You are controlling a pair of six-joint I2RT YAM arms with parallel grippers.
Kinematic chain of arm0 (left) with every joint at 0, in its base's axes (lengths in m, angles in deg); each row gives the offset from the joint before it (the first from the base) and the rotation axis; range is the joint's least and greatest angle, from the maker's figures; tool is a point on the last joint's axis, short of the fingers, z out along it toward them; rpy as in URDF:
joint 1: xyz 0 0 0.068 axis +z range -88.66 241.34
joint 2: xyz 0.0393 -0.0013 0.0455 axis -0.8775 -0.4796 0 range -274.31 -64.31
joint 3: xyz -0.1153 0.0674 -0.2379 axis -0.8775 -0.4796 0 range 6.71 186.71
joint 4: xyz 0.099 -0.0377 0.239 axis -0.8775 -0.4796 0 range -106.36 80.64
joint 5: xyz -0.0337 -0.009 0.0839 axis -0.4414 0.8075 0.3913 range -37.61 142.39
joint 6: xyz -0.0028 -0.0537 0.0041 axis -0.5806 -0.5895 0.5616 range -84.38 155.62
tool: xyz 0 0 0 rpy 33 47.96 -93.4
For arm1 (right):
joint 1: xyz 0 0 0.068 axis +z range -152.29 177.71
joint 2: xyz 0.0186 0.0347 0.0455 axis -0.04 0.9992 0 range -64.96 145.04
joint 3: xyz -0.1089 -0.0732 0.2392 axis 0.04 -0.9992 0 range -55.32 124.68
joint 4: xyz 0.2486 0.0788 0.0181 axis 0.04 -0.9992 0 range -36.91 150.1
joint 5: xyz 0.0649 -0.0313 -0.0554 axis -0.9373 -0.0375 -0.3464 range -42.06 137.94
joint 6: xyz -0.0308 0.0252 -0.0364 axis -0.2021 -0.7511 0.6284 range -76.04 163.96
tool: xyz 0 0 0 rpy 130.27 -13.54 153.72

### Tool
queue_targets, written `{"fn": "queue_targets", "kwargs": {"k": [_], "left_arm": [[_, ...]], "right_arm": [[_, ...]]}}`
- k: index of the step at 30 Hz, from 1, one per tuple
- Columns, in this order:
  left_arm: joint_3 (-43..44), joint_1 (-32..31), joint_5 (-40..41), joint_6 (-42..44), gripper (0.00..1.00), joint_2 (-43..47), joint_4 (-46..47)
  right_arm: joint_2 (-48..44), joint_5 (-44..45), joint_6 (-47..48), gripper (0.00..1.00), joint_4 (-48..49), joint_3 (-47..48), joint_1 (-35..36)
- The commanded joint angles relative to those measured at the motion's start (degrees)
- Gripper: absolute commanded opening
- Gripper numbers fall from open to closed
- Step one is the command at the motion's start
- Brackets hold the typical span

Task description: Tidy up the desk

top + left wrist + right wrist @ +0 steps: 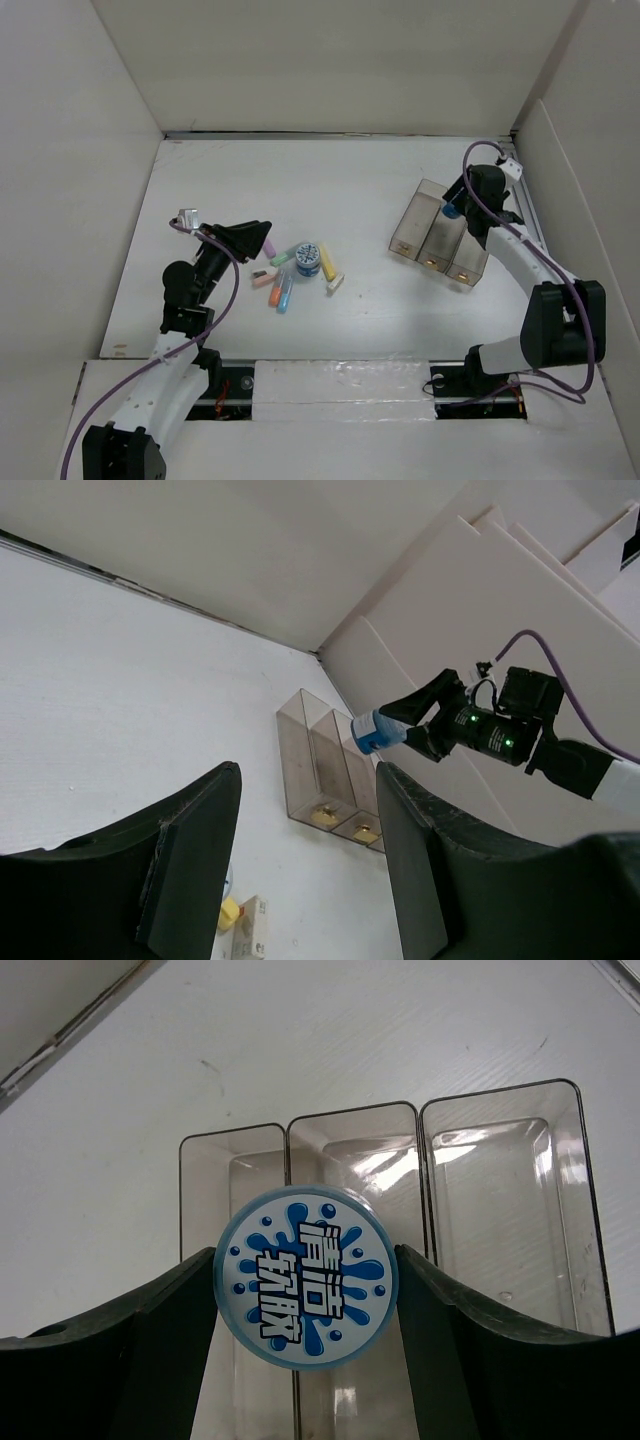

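Note:
The blue tub lies partly over a tray divider, so my right gripper will move it toward the middle of the tray's centre section (443,236), then lower and release it.
The desk (350,190) is a white tabletop between white walls. My right gripper (452,207) is shut on a round blue tub (307,1276) with a splash label, held just above the middle compartment of a translucent three-compartment tray (505,1210). The tray (437,240) stands at the right of the desk. My left gripper (258,232) hangs open and empty above the left end of a pile of small stationery. That pile holds a second blue tub (308,259), several coloured markers (327,265) and white erasers (265,273).
Tall white panels close in the desk at the back and on both sides. A metal rail (340,133) runs along the far edge. In the left wrist view a yellow piece (230,912) and a white eraser (250,930) lie below the open fingers (190,850).

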Motion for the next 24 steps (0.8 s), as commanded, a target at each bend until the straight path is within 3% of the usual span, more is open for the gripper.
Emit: {"fn": "queue_targets", "kwargs": {"k": [1,10,24], "left_arm": [[0.8,-0.3,-0.2,0.3,0.52,0.2,2.9],[0.9,-0.3,-1.1,-0.1,0.52,-1.0,3.7],[0.8,-0.3,-1.2,-0.3,0.52,-1.4,4.3]], "right_arm": [[-2.5,-1.6,-2.2,0.56,8.7,-0.1,-1.7],[2.7,-1.8,-4.0,0.56,8.7,-0.3,-3.5],[1.2,4.3,-5.9,0.52,5.9,-1.5,-3.5]]}}
